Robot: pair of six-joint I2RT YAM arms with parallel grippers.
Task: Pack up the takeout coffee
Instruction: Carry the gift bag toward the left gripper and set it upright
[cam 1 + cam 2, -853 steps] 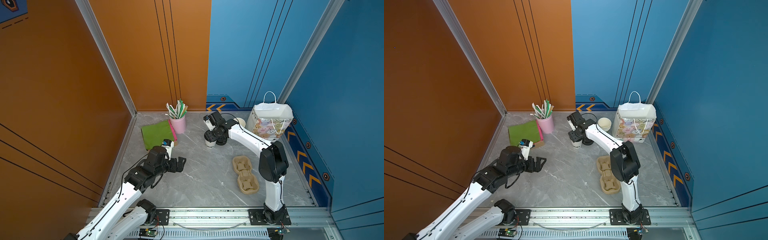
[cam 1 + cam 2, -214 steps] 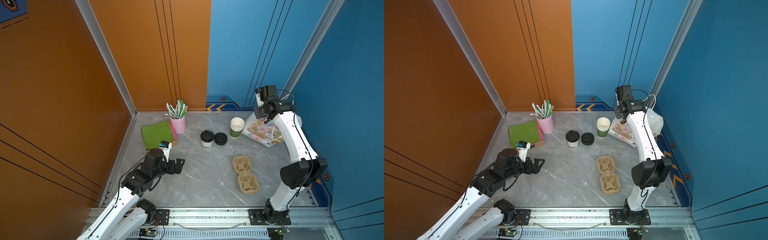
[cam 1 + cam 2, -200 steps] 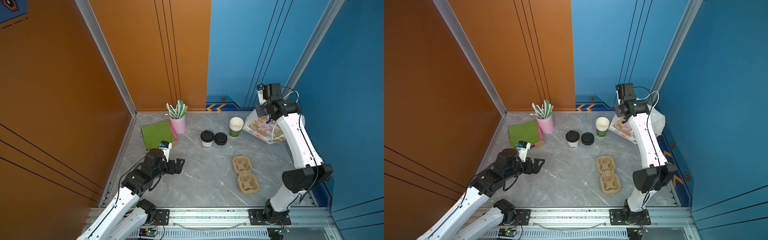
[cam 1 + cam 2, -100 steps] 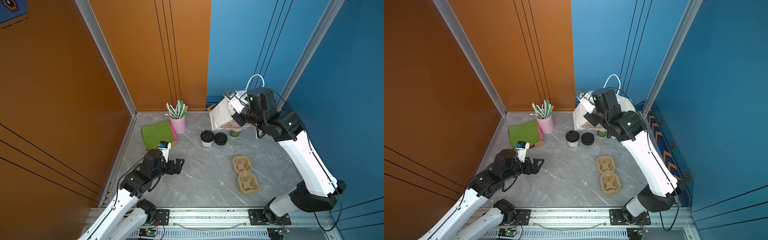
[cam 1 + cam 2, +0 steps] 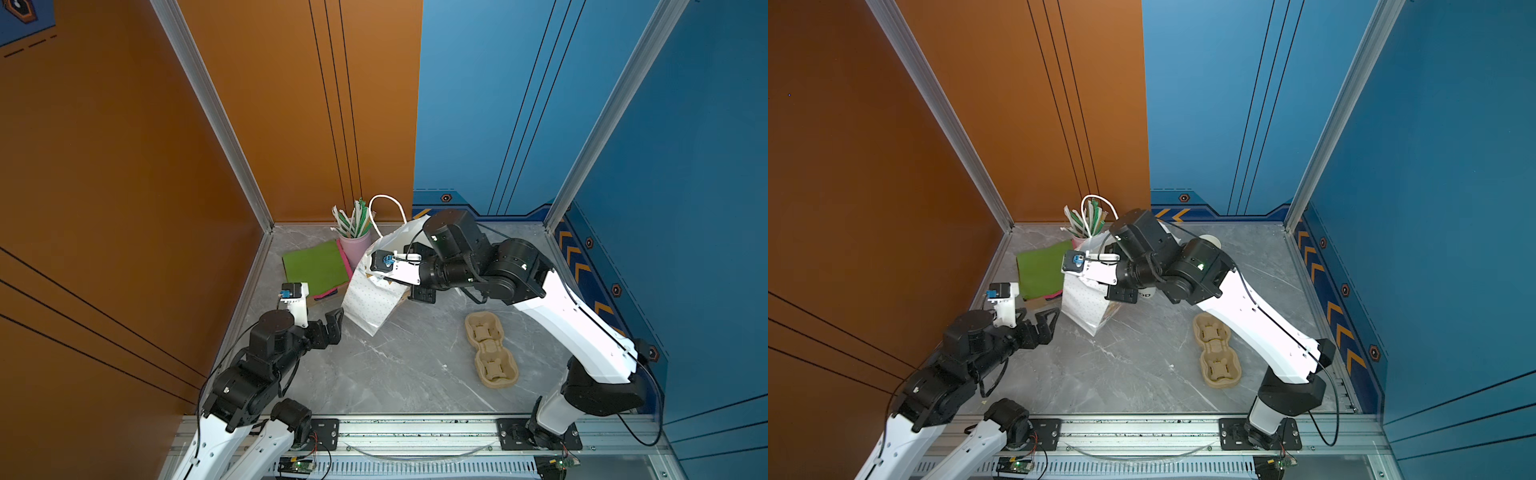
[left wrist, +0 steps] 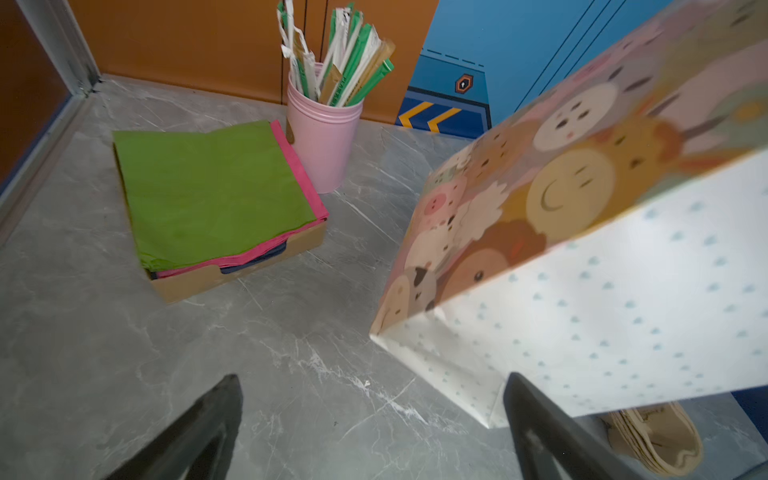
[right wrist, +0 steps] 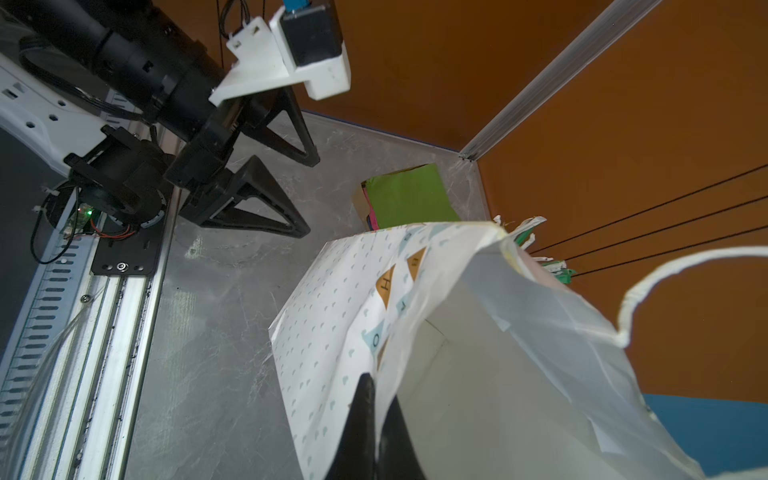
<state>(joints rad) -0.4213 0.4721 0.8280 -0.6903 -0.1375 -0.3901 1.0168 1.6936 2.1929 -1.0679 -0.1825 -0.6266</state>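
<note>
My right gripper moves down and back next, since clear tabletop lies below the gripper and nearer my base. It then stands the tilted bag there and releases the bag's rim.
My right gripper point(image 7: 376, 390) is shut on the rim of the white patterned paper bag point(image 5: 370, 299). The bag point(image 5: 1084, 305) hangs tilted above the table's left middle, mouth toward the right wrist camera, its inside point(image 7: 478, 374) showing nothing. My left gripper point(image 5: 332, 328) stands open low over the table, one finger point(image 6: 536, 419) just in front of the bag's bottom corner point(image 6: 490, 415), nothing between the jaws. The takeout coffee is almost hidden under my right arm; a sliver of white cup with dark lettering point(image 5: 1145, 294) shows in a top view.
A pink cup of wrapped straws point(image 5: 355, 249) and a cardboard tray of green and pink napkins point(image 5: 313, 266) stand at the back left. A cardboard cup carrier point(image 5: 490, 349) lies right of centre. The top of a cup stack point(image 5: 1209, 240) peeks out behind my right arm.
My right arm has swung the bag from the back right corner across to the left middle, covering the cups. The left arm has moved a little to the left and stays open.
</note>
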